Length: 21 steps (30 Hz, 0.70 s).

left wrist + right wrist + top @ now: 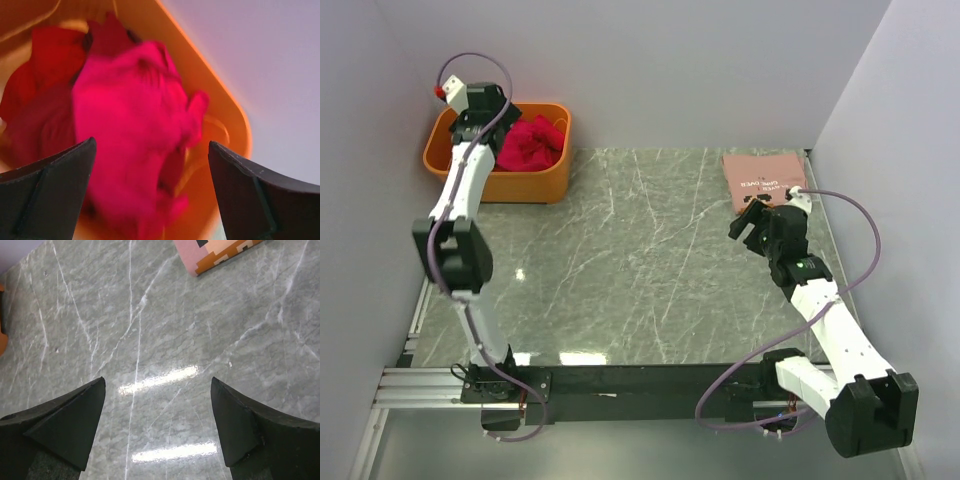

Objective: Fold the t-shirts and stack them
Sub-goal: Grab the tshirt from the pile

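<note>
The left gripper moves down into the orange tub next and closes on a fold of the crimson shirt (132,134), since that shirt lies above the darker cloth (42,70).
A crumpled crimson-pink t-shirt (532,143) lies in the orange tub (535,186) at the back left, with darker red cloth (42,70) beside it. My left gripper (480,130) hangs open over the tub; the crimson shirt (135,125) fills the space between and beyond its fingers, untouched. A folded salmon-pink t-shirt (760,177) with a small dark-and-white print lies flat at the back right. My right gripper (755,222) is open and empty just in front of it; its wrist view shows bare marble and the shirt's corner (215,252).
The grey marble tabletop (630,260) spreads between the tub and the folded shirt. White walls close in the left, back and right sides. A metal rail (430,385) runs along the near edge by the arm bases.
</note>
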Available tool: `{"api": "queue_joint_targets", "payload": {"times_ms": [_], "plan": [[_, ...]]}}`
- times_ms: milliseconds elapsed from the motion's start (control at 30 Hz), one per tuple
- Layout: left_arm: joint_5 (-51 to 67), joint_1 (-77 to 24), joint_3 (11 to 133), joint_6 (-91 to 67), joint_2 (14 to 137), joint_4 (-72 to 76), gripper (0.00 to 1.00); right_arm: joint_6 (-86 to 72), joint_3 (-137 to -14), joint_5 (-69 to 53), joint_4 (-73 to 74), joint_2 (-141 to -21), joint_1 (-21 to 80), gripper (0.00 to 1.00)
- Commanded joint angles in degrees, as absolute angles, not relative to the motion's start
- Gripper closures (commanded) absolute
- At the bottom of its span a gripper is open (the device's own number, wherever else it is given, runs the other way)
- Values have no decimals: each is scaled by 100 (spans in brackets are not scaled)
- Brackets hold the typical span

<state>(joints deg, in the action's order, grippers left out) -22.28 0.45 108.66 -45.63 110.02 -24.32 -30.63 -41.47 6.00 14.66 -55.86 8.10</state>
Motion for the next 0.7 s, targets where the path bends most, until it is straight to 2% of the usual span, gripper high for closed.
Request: {"api": "queue_joint_targets", "payload": {"times_ms": [0, 100, 233, 300, 400, 433, 467, 500, 667], "plan": [[-2047, 211, 12102, -4105, 12003, -2883, 1, -3067, -4517, 519, 1353, -5678, 800, 8], [-2179, 228, 12856, -3780, 12734, -2637, 1, -3041, -4561, 457, 1441, -5748, 800, 9], [-1916, 272, 12781, -3762, 13209, -2172, 1, -3032, -4500, 413, 1424, -5757, 809, 9], [-1873, 272, 12735, -3779, 13385, -2118, 6, -3032, -4491, 422, 1424, -5757, 809, 8], [-1776, 281, 12893, -3841, 13544, -2285, 57, -3059, -4491, 387, 1424, -5766, 809, 9], [-1723, 273, 12885, -3858, 13518, -2294, 84, -3067, -4474, 343, 1398, -5766, 809, 9], [-1714, 281, 12850, -3902, 13465, -2268, 95, -3059, -4465, 317, 1371, -5774, 800, 9], [-1714, 281, 12763, -3911, 13404, -2241, 100, -3076, -4456, 282, 1362, -5766, 809, 9], [-1714, 264, 12376, -3858, 12596, -1829, 100, -3094, -4430, 167, 1336, -5766, 809, 9]]}}
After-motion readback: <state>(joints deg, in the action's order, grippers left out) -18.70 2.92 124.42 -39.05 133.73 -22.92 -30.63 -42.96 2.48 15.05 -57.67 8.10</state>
